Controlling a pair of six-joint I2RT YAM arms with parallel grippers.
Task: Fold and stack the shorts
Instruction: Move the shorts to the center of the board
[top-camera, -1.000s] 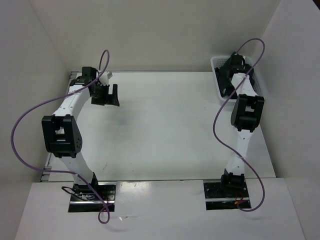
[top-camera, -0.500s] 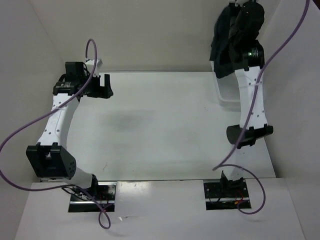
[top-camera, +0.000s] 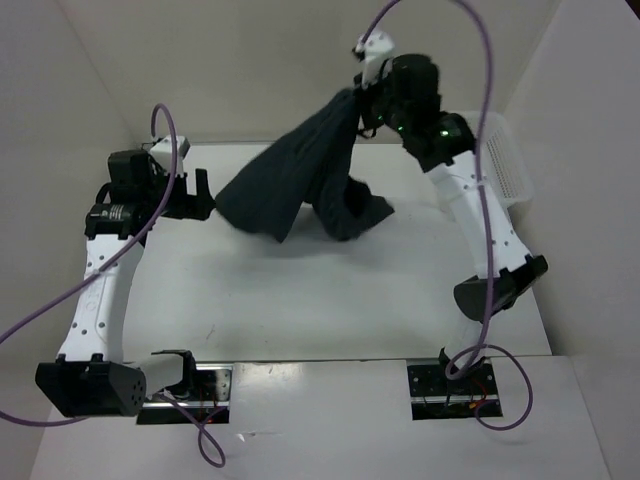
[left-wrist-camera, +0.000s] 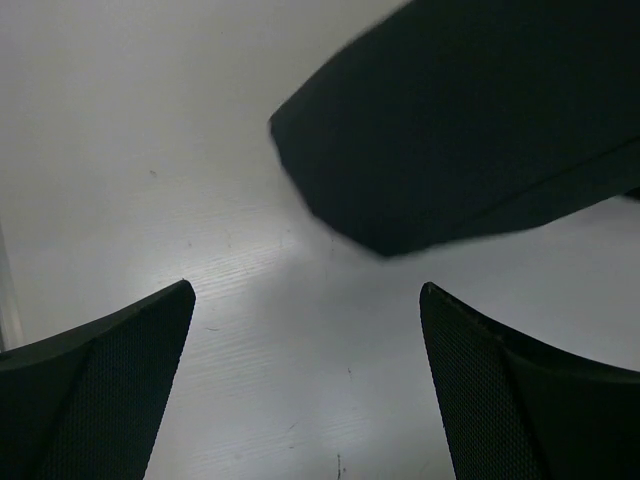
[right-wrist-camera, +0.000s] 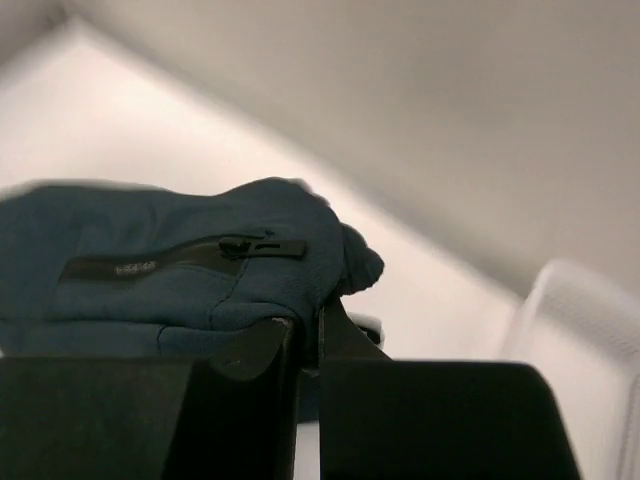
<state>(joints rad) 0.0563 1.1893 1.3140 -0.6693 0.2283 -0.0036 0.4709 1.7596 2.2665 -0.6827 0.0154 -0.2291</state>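
The shorts' unheld lower end (top-camera: 246, 212) (left-wrist-camera: 345, 190) is to the right of my left gripper in the top view: I need to move that gripper back, down and across onto it.
The dark navy shorts (top-camera: 305, 180) hang from my right gripper (top-camera: 362, 105), which is raised high over the back of the table and shut on a bunched edge of them. The lower part of the shorts drapes down and left, its ends near or on the table. In the right wrist view the shorts (right-wrist-camera: 190, 265) show a zip pocket, pinched between the shut fingers (right-wrist-camera: 262, 345). My left gripper (top-camera: 195, 195) is open and empty at the back left, just left of the cloth. In the left wrist view a corner of the shorts (left-wrist-camera: 440, 130) lies beyond the open gripper (left-wrist-camera: 305, 310).
A white mesh basket (top-camera: 505, 165) stands at the back right corner, beside the right arm; its rim also shows in the right wrist view (right-wrist-camera: 585, 290). White walls close in the table at the back and both sides.
My right gripper has lifted the shorts out of the basket and swung them left over the table. My left arm has drawn up, its gripper shifting a little left.
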